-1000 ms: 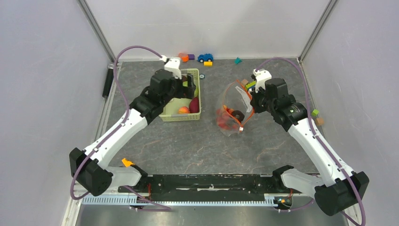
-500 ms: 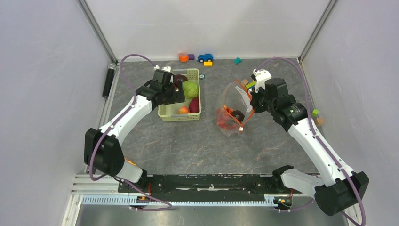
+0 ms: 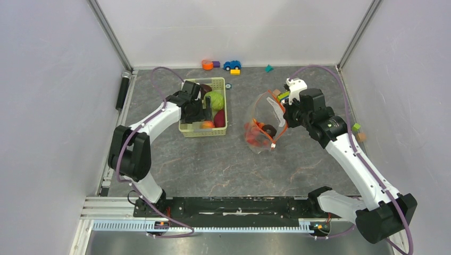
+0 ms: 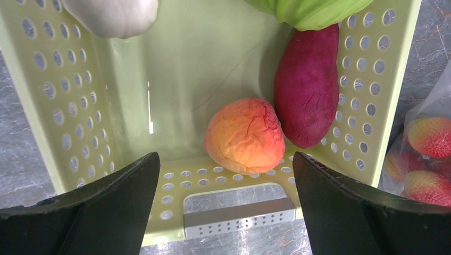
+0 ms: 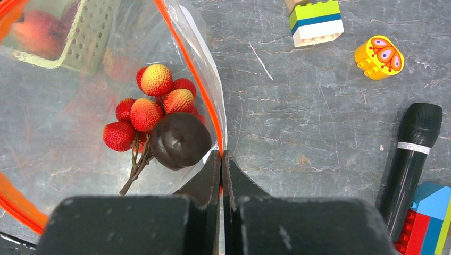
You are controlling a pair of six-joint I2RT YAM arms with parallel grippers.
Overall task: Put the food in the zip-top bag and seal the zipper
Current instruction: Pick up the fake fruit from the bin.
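My left gripper is open with the peach below its fingers, so next I will lower it into the basket's near end and close it around the peach's sides.
The pale green basket point(image 4: 64, 106) holds food: an orange-red peach point(image 4: 244, 135), a dark purple piece point(image 4: 307, 87) and a green cabbage point(image 4: 306, 10). My left gripper point(image 4: 224, 159) hangs open over the basket's near end, the peach just beyond its fingertips, touching nothing. The clear zip-top bag point(image 3: 263, 125) lies right of the basket with red lychees and a dark purple piece point(image 5: 180, 139) inside. My right gripper point(image 5: 221, 154) is shut on the bag's mouth edge, pinching the orange-red zipper point(image 5: 186, 58) and holding the mouth up and open.
A white bulb-shaped toy point(image 4: 114, 16) lies at the basket's far end. Toy blocks point(image 5: 316, 21), a yellow block point(image 5: 378, 57) and a black microphone point(image 5: 412, 154) lie right of the bag. A toy car point(image 3: 232, 65) and blocks sit by the back wall.
My left arm has moved down, bringing its open gripper over the basket's near end. The right arm and the bag have not moved.
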